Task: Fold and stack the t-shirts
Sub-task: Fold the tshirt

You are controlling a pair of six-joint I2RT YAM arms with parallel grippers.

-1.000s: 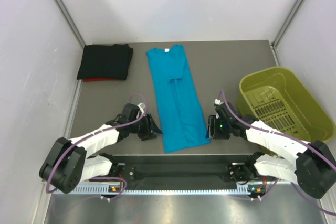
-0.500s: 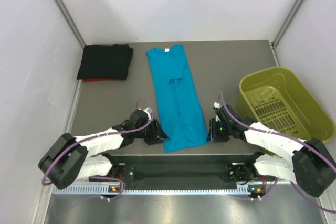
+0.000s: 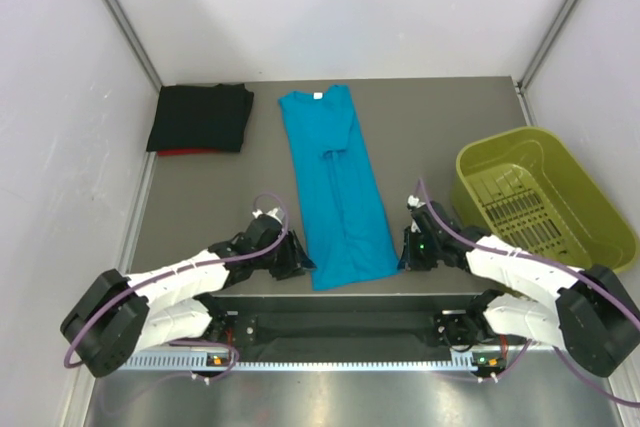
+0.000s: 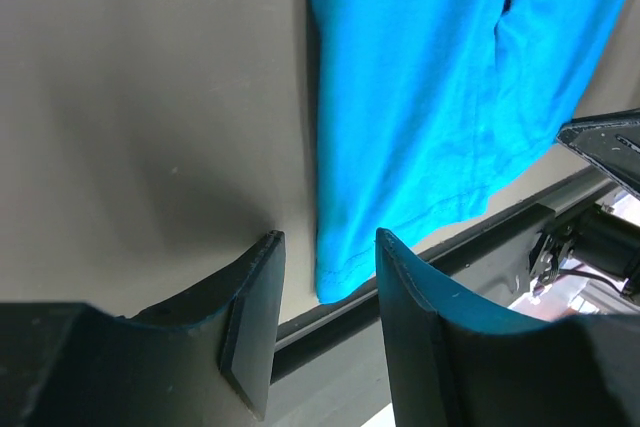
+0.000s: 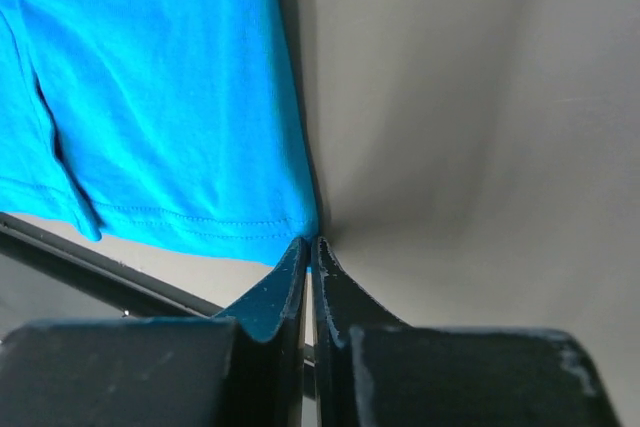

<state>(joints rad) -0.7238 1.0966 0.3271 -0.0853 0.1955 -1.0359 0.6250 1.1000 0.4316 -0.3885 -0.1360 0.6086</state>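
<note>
I should next move my left gripper back a little onto the teal-blue shirt's free hem corner and close it, because my right gripper already holds the opposite hem corner.
A bright teal-blue t-shirt lies folded into a long strip down the middle of the table, its white neck label at the far end. My left gripper is open, and its fingers straddle the shirt's near-left hem corner without closing on it. My right gripper is shut, and its fingertips pinch the near-right hem corner. The black t-shirt lies folded at the back left on top of a red one, of which only an edge shows.
A yellow-green plastic bin stands at the right, just beyond my right arm. The dark front rail runs along the near table edge right under the shirt's hem. White walls close in on both sides.
My right gripper's jaws have closed on the hem corner. My left gripper has slid in along the near edge to the shirt's left corner, still open.
</note>
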